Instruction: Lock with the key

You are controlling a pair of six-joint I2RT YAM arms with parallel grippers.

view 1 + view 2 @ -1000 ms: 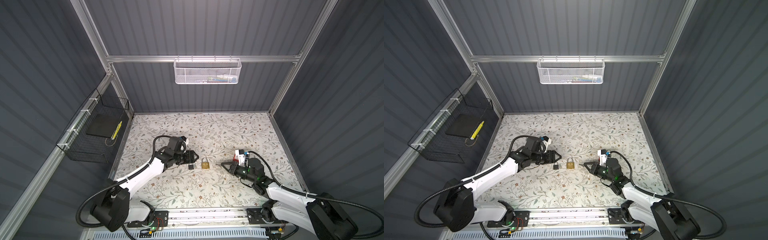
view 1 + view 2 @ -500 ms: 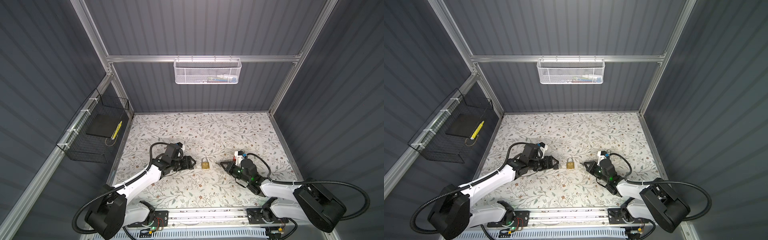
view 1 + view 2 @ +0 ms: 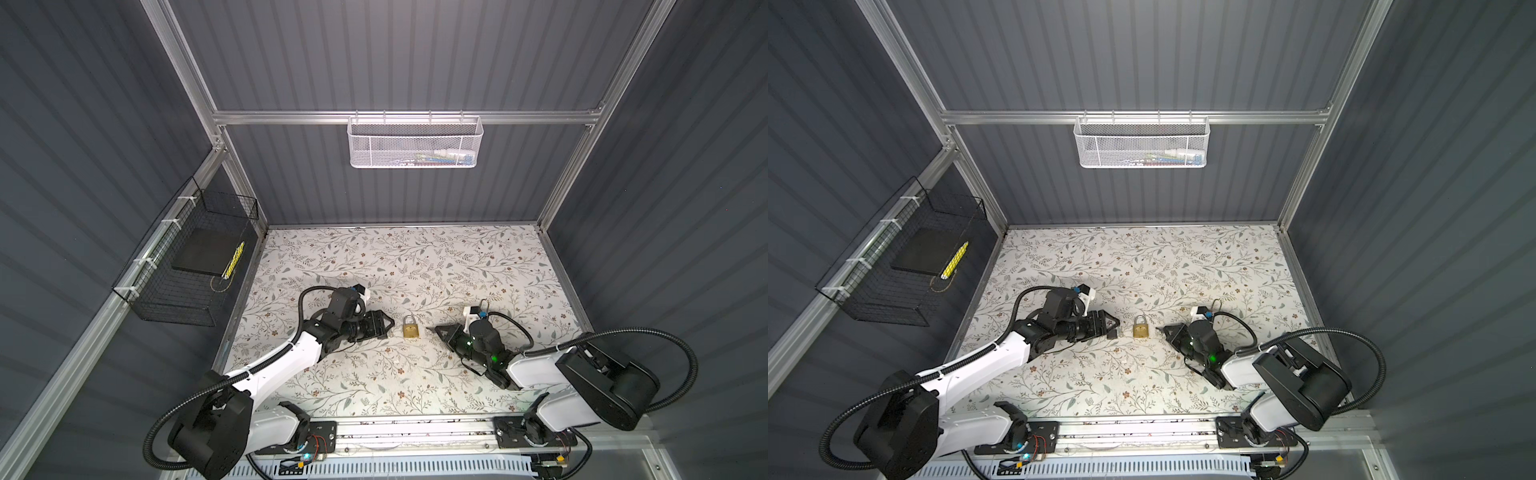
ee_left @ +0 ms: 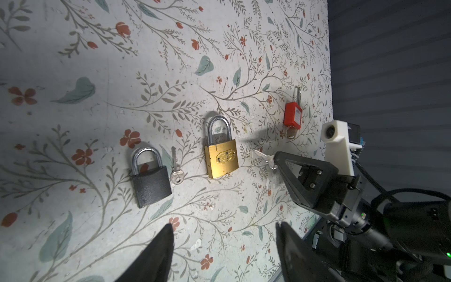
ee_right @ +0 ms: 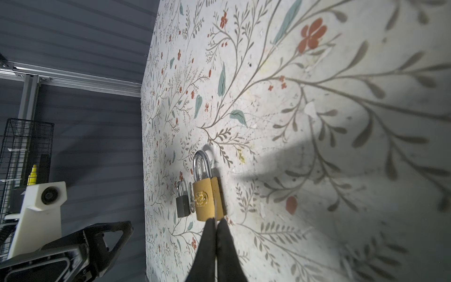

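Note:
I will lower my right gripper next to the part of the table beside the padlock's body (image 3: 425,330) (image 5: 233,198), which is below the gripper, and let go of the key, because the brass padlock's shackle is seated.
A brass padlock (image 3: 410,329) (image 3: 1141,328) (image 4: 221,159) (image 5: 207,203) lies flat mid-table, both shackle legs in its body. My right gripper (image 3: 430,328) (image 3: 1160,329) (image 4: 275,158) (image 5: 216,222) is shut on a small silver key (image 4: 261,155); the key's blade points at the padlock's side with a short gap. My left gripper (image 3: 388,327) (image 3: 1113,323) (image 4: 224,232) is open and holds nothing, low over the table just left of the brass padlock. A black padlock (image 4: 151,186) (image 3: 1112,333) (image 5: 182,203) with a loose key (image 4: 176,171) beside it lies by the left fingers.
A red padlock (image 4: 292,114) with a key ring lies behind the right wrist. A white mesh basket (image 3: 415,143) hangs on the back rail and a black wire basket (image 3: 187,266) on the left wall. The floral table (image 3: 415,257) ends at metal frame rails.
My right arm has folded down low and its gripper has moved left with the key, nearer the brass padlock. The left arm has drawn back slightly toward the front, its gripper still open.

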